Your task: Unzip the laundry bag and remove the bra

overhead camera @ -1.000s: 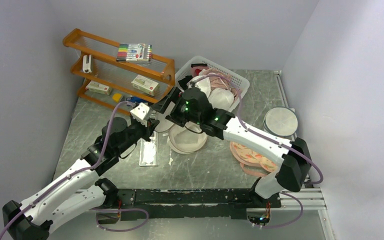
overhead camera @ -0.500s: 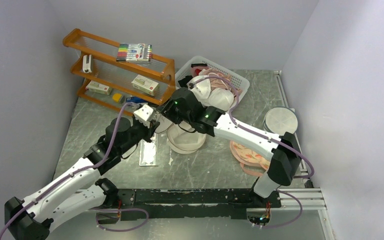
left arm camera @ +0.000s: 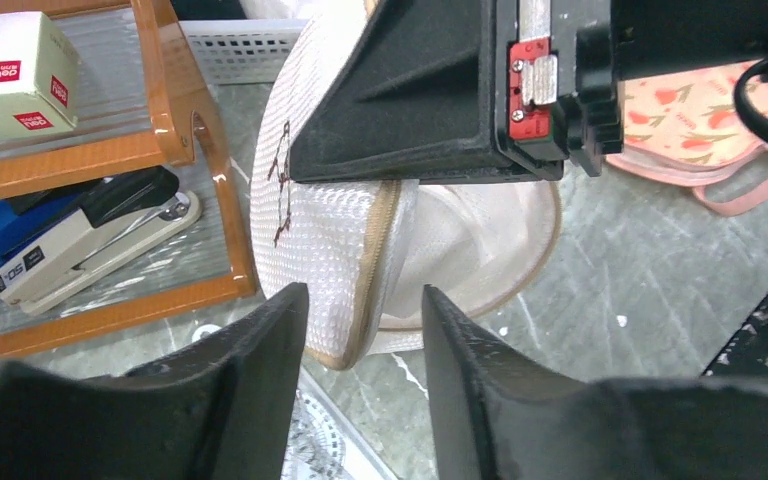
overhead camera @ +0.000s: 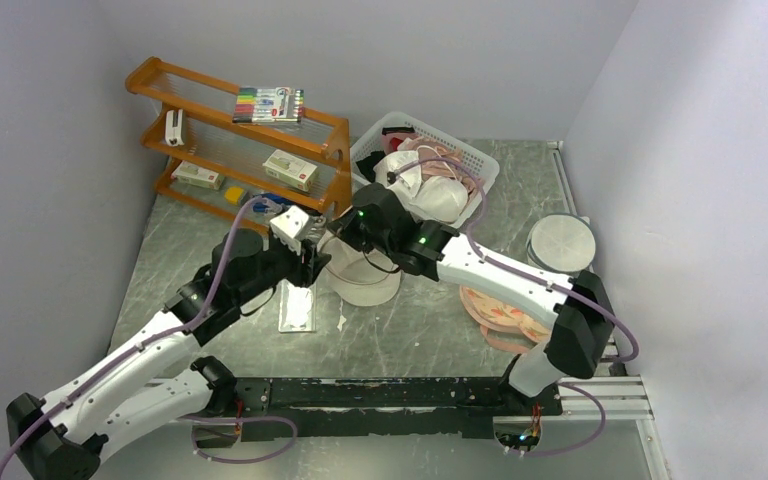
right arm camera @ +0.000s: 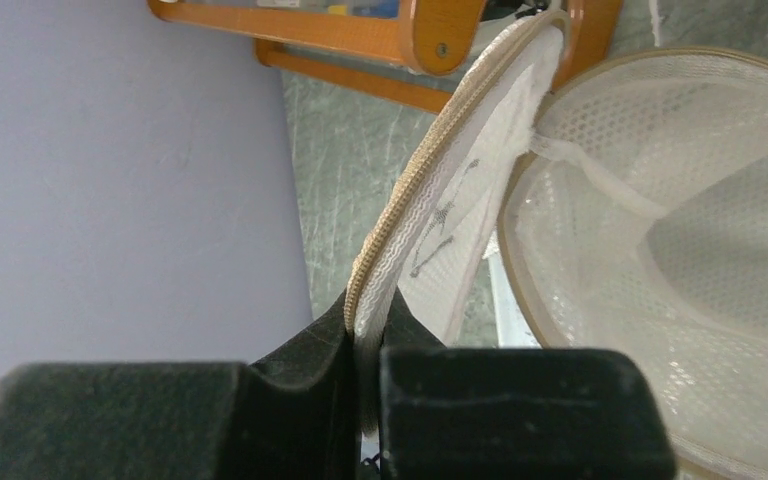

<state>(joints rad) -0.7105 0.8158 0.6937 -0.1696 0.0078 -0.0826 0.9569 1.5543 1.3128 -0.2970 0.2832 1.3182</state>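
My right gripper lowers to the right in the top view next. It folds the flap across the bag's bowl to release it, since only white mesh shows inside.
The laundry bag stands unzipped on the table, its cream mesh lid flap lifted upright. My right gripper is shut on the flap's beige zip rim, pinched flat between its jaws. My left gripper is open, its fingertips astride the bag's lower edge without touching it. Only white mesh shows inside the bag's bowl. A peach flower-patterned padded bra with straps lies on the table to the right.
An orange wooden rack with a marker set, boxes and a stapler stands just left of the bag. A white basket of garments sits behind. A grey disc lies far right, a clear ruler beside the bag.
My left gripper has let go and opened. My right gripper has moved left and shut on the flap's zip rim.
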